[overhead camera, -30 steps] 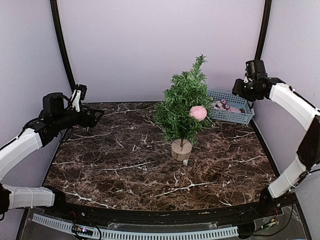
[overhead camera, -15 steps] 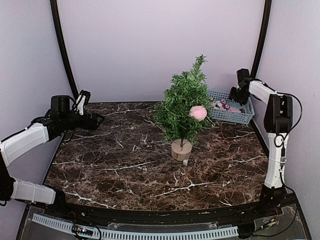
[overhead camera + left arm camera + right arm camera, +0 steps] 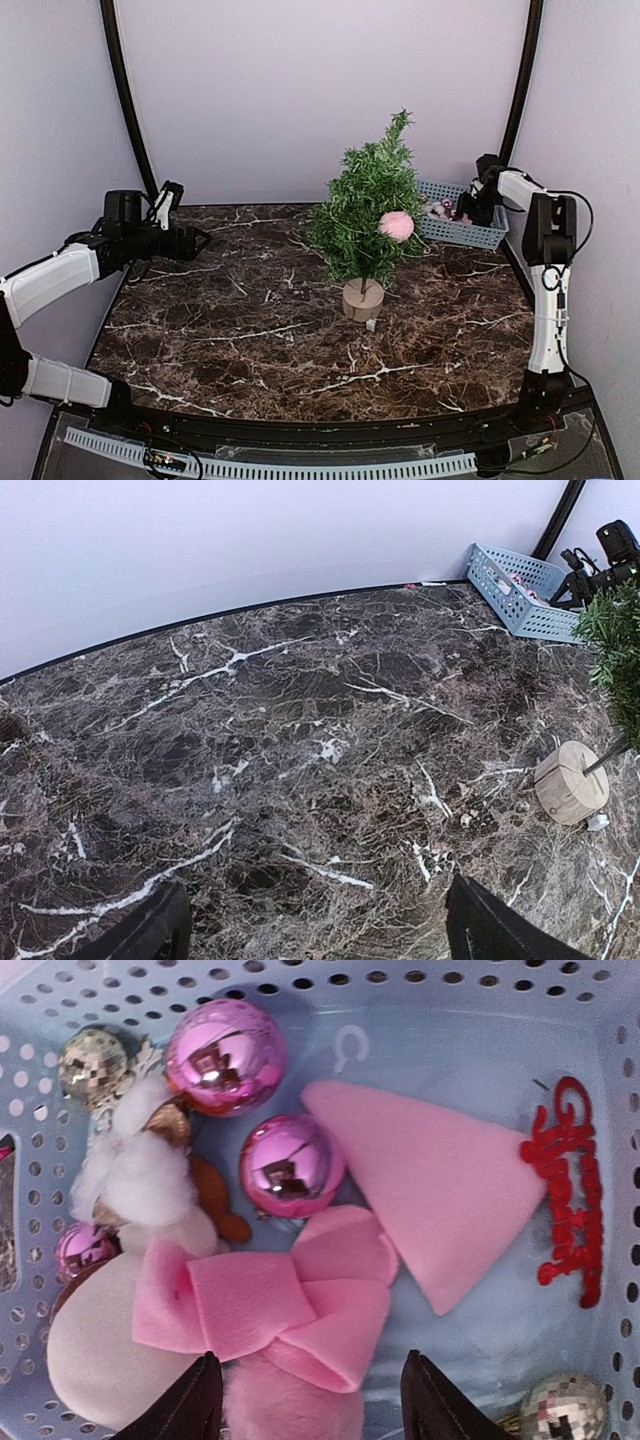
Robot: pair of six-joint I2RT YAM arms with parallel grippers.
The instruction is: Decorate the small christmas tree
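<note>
My right gripper lowers farther into the basket, onto the pink felt bow's fold (image 3: 333, 1344) beside the fluffy ball next, as it lies between the open fingers.
The small christmas tree (image 3: 368, 205) stands mid-table on its round wooden base (image 3: 363, 299), with a pink pom-pom (image 3: 396, 225) on its right side. Its base also shows in the left wrist view (image 3: 571, 782). My right gripper (image 3: 470, 207) is open and low inside the blue basket (image 3: 475, 234). Its fingers (image 3: 430, 1405) straddle a pink felt bow (image 3: 290, 1305) and a pink fluffy ball (image 3: 295, 1405). Three shiny pink baubles (image 3: 255, 1100), a pink felt cone (image 3: 435, 1185), red glitter lettering (image 3: 570, 1190) and small disco balls (image 3: 92, 1060) lie around it. My left gripper (image 3: 195, 240) is open and empty above the table's left rear.
A small white piece (image 3: 371, 324) lies on the dark marble table (image 3: 300, 340) just in front of the tree base. Pale walls and black frame poles (image 3: 125, 95) close in the back and sides. A white fluffy figure (image 3: 130, 1175) lies in the basket's left part.
My right arm swung from high above the basket down into it over the last second. My left gripper shifted slightly and now stays still. The tree has not moved.
</note>
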